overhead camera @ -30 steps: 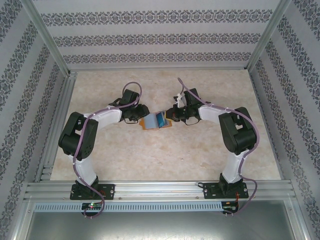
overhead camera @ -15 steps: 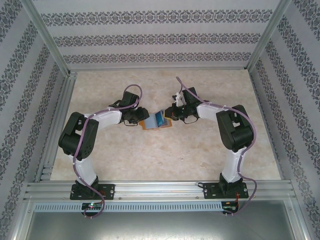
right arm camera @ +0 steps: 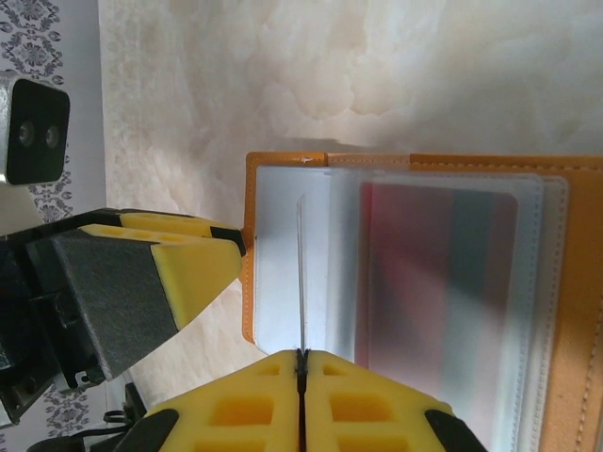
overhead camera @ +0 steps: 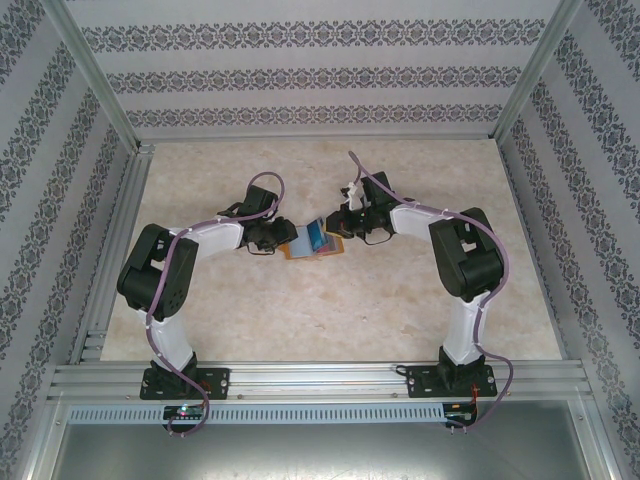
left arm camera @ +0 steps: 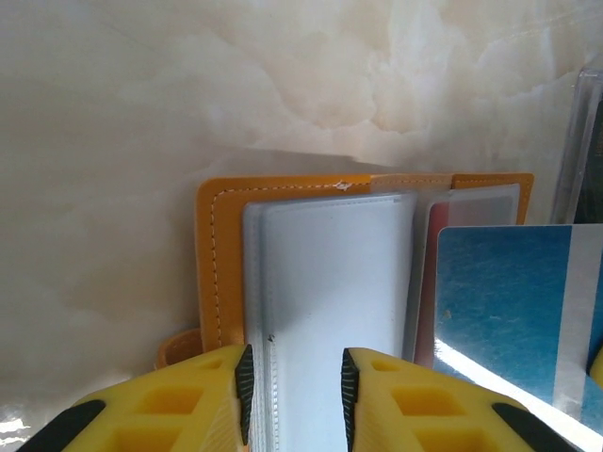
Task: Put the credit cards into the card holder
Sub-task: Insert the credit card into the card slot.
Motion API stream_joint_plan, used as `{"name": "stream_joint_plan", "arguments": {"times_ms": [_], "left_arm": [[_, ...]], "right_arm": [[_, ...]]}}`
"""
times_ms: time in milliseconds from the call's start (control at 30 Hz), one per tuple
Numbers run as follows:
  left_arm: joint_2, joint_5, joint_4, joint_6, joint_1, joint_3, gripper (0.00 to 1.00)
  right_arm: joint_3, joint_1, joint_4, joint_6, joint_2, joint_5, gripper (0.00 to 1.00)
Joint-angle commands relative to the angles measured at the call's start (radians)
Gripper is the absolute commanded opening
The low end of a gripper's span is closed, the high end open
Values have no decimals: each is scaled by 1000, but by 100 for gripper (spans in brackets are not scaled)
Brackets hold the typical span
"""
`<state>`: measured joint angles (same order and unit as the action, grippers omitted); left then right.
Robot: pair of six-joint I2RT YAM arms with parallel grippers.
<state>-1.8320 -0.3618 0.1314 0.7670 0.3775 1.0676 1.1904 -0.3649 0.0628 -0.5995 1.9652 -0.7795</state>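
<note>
The blue card is edge-on above the pockets. My right gripper needs to lower it next toward the pale pocket's edge beside the reddish card and then let it go.
The orange card holder (overhead camera: 297,252) lies open on the table between both arms, its pale pockets (left arm camera: 330,282) facing up. My left gripper (left arm camera: 297,377) stands open at the holder's left edge, fingertips on the nearest pocket page. One left finger (right arm camera: 188,268) touches the orange rim (right arm camera: 249,282). My right gripper (right arm camera: 301,356) is shut on a blue credit card (left arm camera: 509,311), held on edge just above the pockets. That card shows as a thin line (right arm camera: 301,273) in the right wrist view. A reddish card (right arm camera: 433,282) sits inside a clear pocket further right.
The marble-patterned tabletop (overhead camera: 400,300) spreads out around the holder. Aluminium rails (overhead camera: 110,250) and patterned walls (overhead camera: 300,80) enclose it on the left, right and back. Both arm bases stand on the near rail (overhead camera: 320,378).
My right gripper has carried the blue card a little left and farther back, over the holder. The left jaws have narrowed slightly. The holder has stayed put.
</note>
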Motion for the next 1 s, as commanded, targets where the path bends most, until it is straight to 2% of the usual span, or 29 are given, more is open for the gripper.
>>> {"name": "stream_joint_plan", "arguments": {"times_ms": [0,967], "left_arm": [[-5,0,10,-3,-10,-12,32],[-24,-13,-20,16,-6,-25,30]], "right_arm": [[29,-8,6,17,30,-20,10],[54,-31,-1,-13,96,-12,11]]}}
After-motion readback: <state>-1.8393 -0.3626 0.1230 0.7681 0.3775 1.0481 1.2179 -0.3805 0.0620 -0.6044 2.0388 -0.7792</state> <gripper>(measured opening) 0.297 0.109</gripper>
